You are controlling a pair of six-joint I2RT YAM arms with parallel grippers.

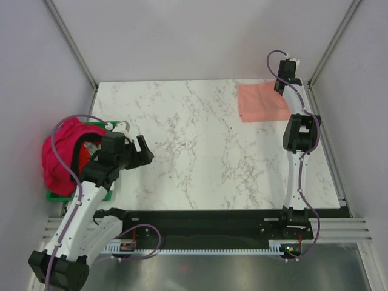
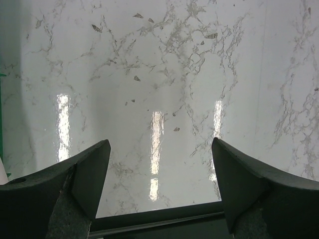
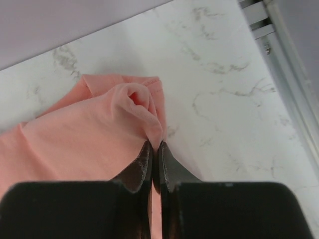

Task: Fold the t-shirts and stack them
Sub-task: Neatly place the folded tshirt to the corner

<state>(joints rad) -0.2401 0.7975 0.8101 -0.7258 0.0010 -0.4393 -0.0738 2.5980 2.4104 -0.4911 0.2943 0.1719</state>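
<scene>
My right gripper should next drag the salmon-pink shirt's pinched fold outward toward the bare marble by the metal bar [image 3: 230,62] and release it, as a gap still separates shirt and bar.
The salmon-pink t-shirt [image 1: 262,102] lies folded at the table's far right corner. My right gripper [image 1: 280,85] is shut on the shirt's far right edge. In the right wrist view the gripper [image 3: 155,144] pinches a raised fold of that shirt [image 3: 89,139]. The magenta-pink t-shirt [image 1: 60,154] is bunched in the green crate [image 1: 109,193] at the left edge. My left gripper [image 1: 144,153] is open and empty, just right of the crate. In the left wrist view it [image 2: 160,169] hangs over bare marble.
The marble table [image 1: 200,151] has a black strip along its near edge [image 1: 212,219]. A metal frame rail [image 1: 327,139] runs along the right side. Grey walls close in the back and both sides.
</scene>
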